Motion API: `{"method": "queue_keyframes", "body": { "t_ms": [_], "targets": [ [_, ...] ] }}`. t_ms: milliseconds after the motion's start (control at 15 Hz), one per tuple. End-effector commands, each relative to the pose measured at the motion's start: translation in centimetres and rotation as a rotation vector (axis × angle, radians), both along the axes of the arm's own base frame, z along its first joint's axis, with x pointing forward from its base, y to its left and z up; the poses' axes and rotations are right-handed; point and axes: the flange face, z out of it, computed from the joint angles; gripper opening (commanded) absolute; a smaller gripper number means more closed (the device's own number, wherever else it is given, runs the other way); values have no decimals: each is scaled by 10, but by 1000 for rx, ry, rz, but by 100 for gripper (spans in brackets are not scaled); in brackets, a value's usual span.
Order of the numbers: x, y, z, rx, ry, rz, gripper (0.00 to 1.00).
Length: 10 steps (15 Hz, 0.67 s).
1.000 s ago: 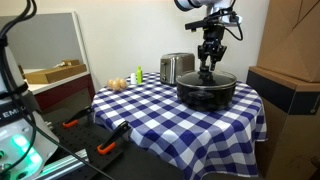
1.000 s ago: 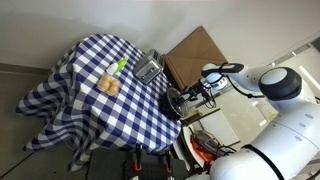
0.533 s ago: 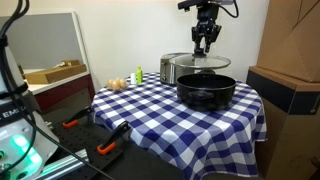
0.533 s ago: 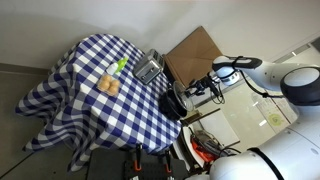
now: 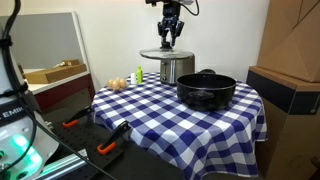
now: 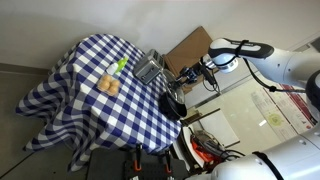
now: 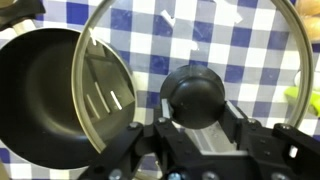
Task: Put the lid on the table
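The open checkered cloth is below my gripper, toward the eggs, so I will next move my gripper away from the pot [image 5: 206,89] and down to let go of the knob.
The glass lid [image 5: 167,53] hangs in the air above the table, held by its black knob [image 7: 196,95]. My gripper [image 5: 170,40] is shut on that knob; it also shows in an exterior view [image 6: 192,75]. In the wrist view the lid's metal rim [image 7: 185,12] circles the knob, with the checkered cloth under it. The black pot [image 5: 206,89] stands uncovered on the checkered table [image 5: 150,110], to the side of the lid. In the wrist view the pot [image 7: 40,90] lies at the left.
A metal toaster [image 5: 176,68] stands at the table's back, just below the lid. Eggs [image 5: 118,84] and a green item [image 5: 139,75] lie at the far side. Cardboard boxes [image 5: 290,60] stand beside the table. A yellow-green thing [image 7: 309,100] shows at the wrist view's edge.
The gripper has lifted the lid off the pot and carried it up and sideways, over toward the toaster. The pot stays open on the table.
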Motion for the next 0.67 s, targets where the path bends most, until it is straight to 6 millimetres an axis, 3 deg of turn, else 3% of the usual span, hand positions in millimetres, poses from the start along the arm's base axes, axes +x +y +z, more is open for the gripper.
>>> {"method": "queue_keyframes", "body": {
  "t_ms": [0,200,333,600],
  "targets": [
    [-8,63,-8,-18,54,144,24],
    [-12,106,-32,-19,93,228,24],
    [-16,124,-48,-7,109,261,24],
    [-18,127,-82,-8,148,260,24]
  ]
}}
